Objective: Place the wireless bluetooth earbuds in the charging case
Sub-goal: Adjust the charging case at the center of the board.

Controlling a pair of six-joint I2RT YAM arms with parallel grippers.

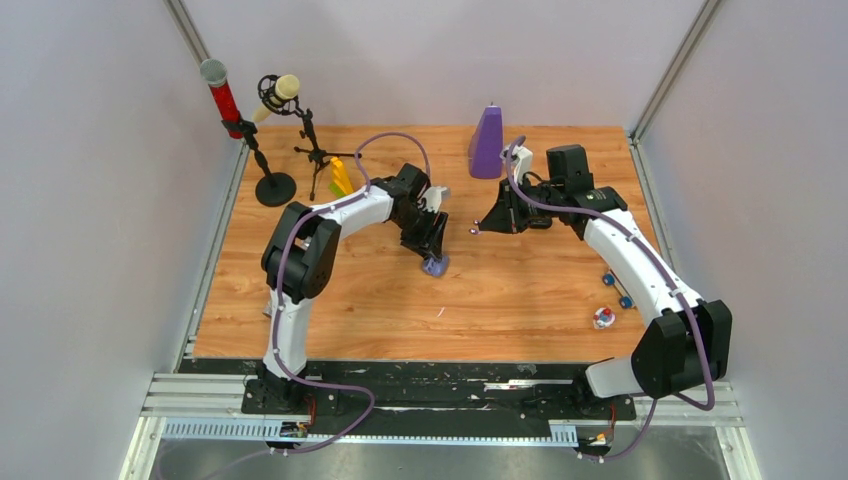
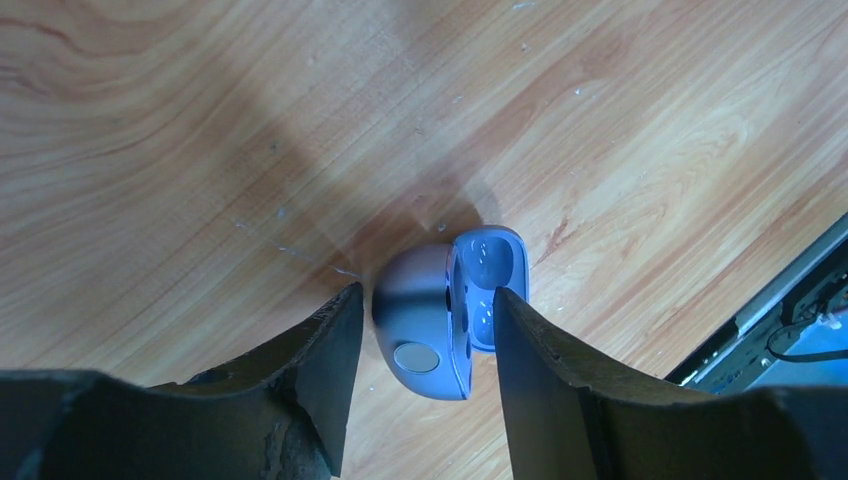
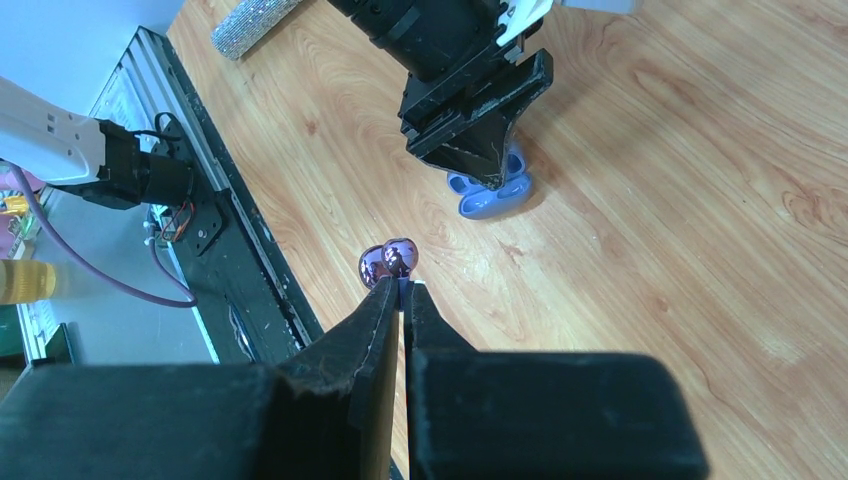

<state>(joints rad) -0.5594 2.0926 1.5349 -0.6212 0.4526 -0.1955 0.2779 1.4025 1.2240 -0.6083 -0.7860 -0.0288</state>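
Note:
I need to move my right gripper to the left in the top view next, carry its earbud into one of the case's empty hollows there, and release it.
The pale purple charging case (image 2: pixel 430 325) rests on the wooden table with its lid (image 2: pixel 492 275) swung open; I also see this case from above (image 1: pixel 434 265) and past the right gripper (image 3: pixel 488 195). My left gripper (image 2: pixel 425 295) stands open astride it, one finger (image 2: pixel 320 370) on each side, with a thin gap on the left. The right gripper (image 3: pixel 403 285) hovers above the table right of the case, shut on a glossy purple earbud (image 3: pixel 390 263) at its fingertips. From above, this gripper (image 1: pixel 476 229) points toward the left one (image 1: pixel 432 250). No other earbuds show.
A purple cone-shaped object (image 1: pixel 487 142) stands at the back. Two microphones on stands (image 1: pixel 222 95) (image 1: pixel 280 92) and a yellow item (image 1: pixel 341 178) occupy the back left. Small blue pieces (image 1: pixel 615 290) and a red-white piece (image 1: pixel 603 318) lie at the right. A black rail (image 3: pixel 240 260) borders the near edge.

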